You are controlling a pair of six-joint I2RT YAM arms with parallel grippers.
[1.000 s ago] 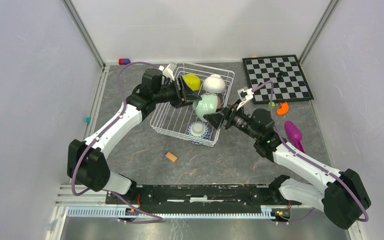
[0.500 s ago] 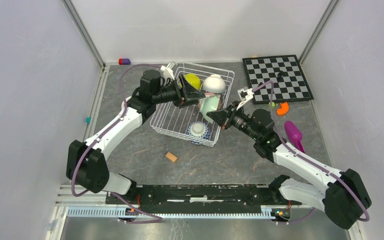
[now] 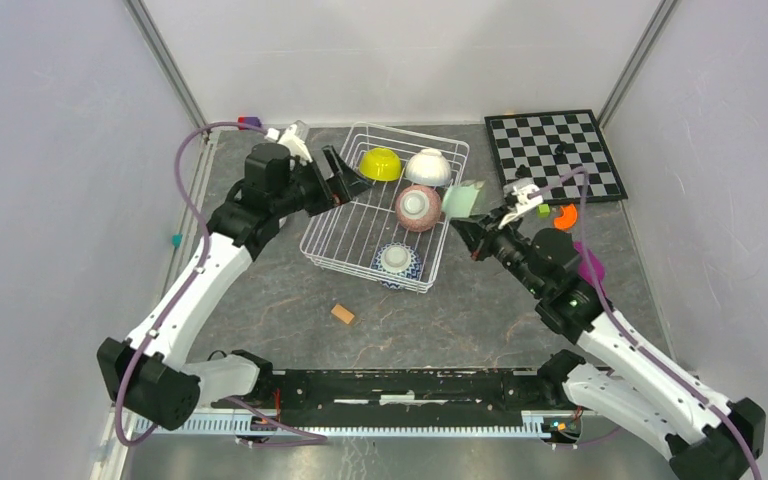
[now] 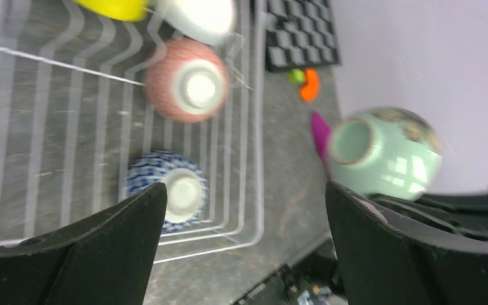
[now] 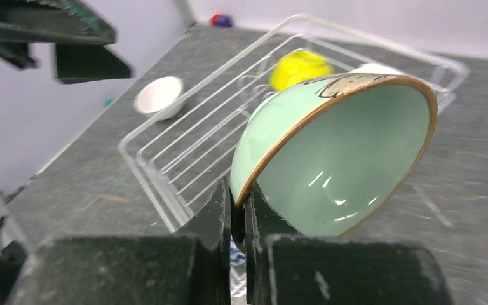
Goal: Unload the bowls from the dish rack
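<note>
My right gripper needs to turn and swing away from the rack (image 3: pixel 352 232), then lower the pale green bowl (image 5: pixel 343 159) beside the purple object, where the table is empty.
The white wire dish rack (image 3: pixel 352 232) holds a yellow-green bowl (image 3: pixel 381 163), a white bowl (image 3: pixel 428 167), an upturned speckled pink bowl (image 3: pixel 418 207) and an upturned blue-and-white bowl (image 3: pixel 397 259). My right gripper (image 5: pixel 238 197) is shut on the rim of the pale green bowl (image 5: pixel 343 159), which hangs tilted just past the rack's right side (image 3: pixel 462 199). My left gripper (image 4: pixel 244 190) stands open and holds nothing, over the rack's left edge (image 3: pixel 345 175). Another white bowl (image 5: pixel 159 95) sits on the table left of the rack.
A chessboard (image 3: pixel 554 155) lies at the back right, with an orange piece (image 3: pixel 564 217) and a purple object (image 3: pixel 588 265) in front of it. A wooden block (image 3: pixel 342 314) lies on the table in front of the rack. A small red-and-blue block (image 3: pixel 248 122) sits in the back left corner.
My left gripper opened, let go of the pale green bowl and drew back left. My right gripper shut on its rim and carried it right, uncovering the pink bowl.
</note>
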